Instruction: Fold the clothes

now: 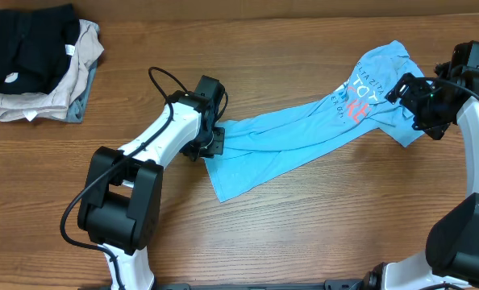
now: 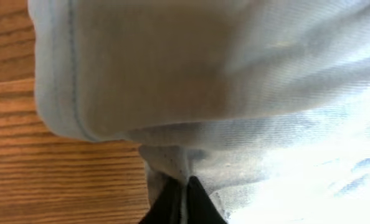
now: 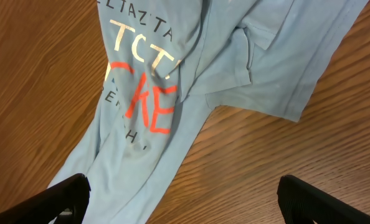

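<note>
Next, my right gripper moves down onto the fold beside the lettering, since layered edges at the shirt's bunched end offer cloth to pinch.
The sky-blue T-shirt (image 1: 304, 137) lies stretched in a long band across the table, its white and red-orange lettering (image 1: 354, 98) near the right end. My left gripper (image 1: 214, 138) is shut on the shirt's left hem; in the left wrist view the black fingertips (image 2: 184, 198) pinch the fabric (image 2: 235, 81). My right gripper (image 1: 417, 109) is open and empty above the shirt's right end. In the right wrist view its fingers (image 3: 182, 196) are spread wide over the shirt (image 3: 191, 56) and bare wood.
A pile of folded garments sits at the back left: a black one (image 1: 26, 44) on top of beige (image 1: 82, 56) and grey-blue ones. The wooden table (image 1: 304, 225) stretches around the shirt.
</note>
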Controlling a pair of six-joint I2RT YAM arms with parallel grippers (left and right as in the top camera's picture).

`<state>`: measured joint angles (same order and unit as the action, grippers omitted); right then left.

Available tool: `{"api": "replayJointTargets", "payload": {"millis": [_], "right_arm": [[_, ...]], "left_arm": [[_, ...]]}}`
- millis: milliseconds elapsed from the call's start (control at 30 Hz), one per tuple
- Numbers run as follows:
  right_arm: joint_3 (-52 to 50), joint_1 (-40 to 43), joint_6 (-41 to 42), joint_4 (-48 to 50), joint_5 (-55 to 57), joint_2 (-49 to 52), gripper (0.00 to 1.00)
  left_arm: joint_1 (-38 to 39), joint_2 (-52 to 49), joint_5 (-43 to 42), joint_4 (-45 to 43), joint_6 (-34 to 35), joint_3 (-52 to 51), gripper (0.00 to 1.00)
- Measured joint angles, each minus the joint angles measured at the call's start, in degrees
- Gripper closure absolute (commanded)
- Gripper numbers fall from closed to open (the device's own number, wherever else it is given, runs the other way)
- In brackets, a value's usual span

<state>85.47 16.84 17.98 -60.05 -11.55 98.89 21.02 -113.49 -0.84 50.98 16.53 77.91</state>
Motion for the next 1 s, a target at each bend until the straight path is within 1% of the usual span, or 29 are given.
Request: {"api": "replayJointTargets", "payload": {"millis": [167,233,300,433,533,600,667,733,767,800,833,867,1000], "right_arm": [[0.0,0.0,0.0,-0.1,0.0,0.0,0.00],[0.0,0.0,0.0,-0.3,0.0,0.0,0.00],[0.0,0.0,0.0,-0.5,0.0,0.0,0.00],[0.0,0.0,0.0,-0.5,0.0,0.0,0.00],[0.0,0.0,0.0,0.2,0.2,0.0,0.00],[0.0,0.0,0.0,1.3,0.5,0.1,0.02],[0.0,0.0,0.0,2.9,1.0,0.6,0.08],[0.0,0.0,0.0,4.8,1.4,1.8,0.25],[0.0,0.0,0.1,6.0,1.5,2.7,0.40],[-0.1,0.0,-0.3,7.3,1.6,4.0,0.44],[-0.1,0.0,-0.2,7.9,1.7,5.1,0.46],[-0.5,0.0,-0.1,11.1,1.9,7.4,0.46],[-0.5,0.0,0.0,15.4,2.0,13.1,0.46]], "left_arm": [[0.0,0.0,0.0,-1.1,0.0,0.0,0.96],[0.0,0.0,0.0,0.5,0.0,0.7,0.96],[-0.2,-0.2,0.0,5.4,-0.1,3.6,0.96],[-0.8,-0.3,0.9,14.2,-0.7,16.5,0.96],[-1.1,-0.3,2.2,19.0,-1.8,27.7,0.96],[-1.2,-0.2,2.8,21.1,-2.4,33.7,0.96],[-1.2,-0.2,3.1,22.8,-3.1,38.2,0.96],[-1.2,-0.2,3.3,23.6,-3.3,41.2,0.96],[-1.2,-0.2,3.3,23.8,-3.4,42.4,0.96],[-1.2,-0.2,3.3,23.8,-3.5,43.2,0.96],[-1.2,-0.2,3.3,23.9,-3.5,43.4,0.96],[-1.2,-0.2,3.3,24.1,-3.5,43.4,0.96],[-1.2,-0.2,3.6,24.2,-3.5,43.4,0.96]]}}
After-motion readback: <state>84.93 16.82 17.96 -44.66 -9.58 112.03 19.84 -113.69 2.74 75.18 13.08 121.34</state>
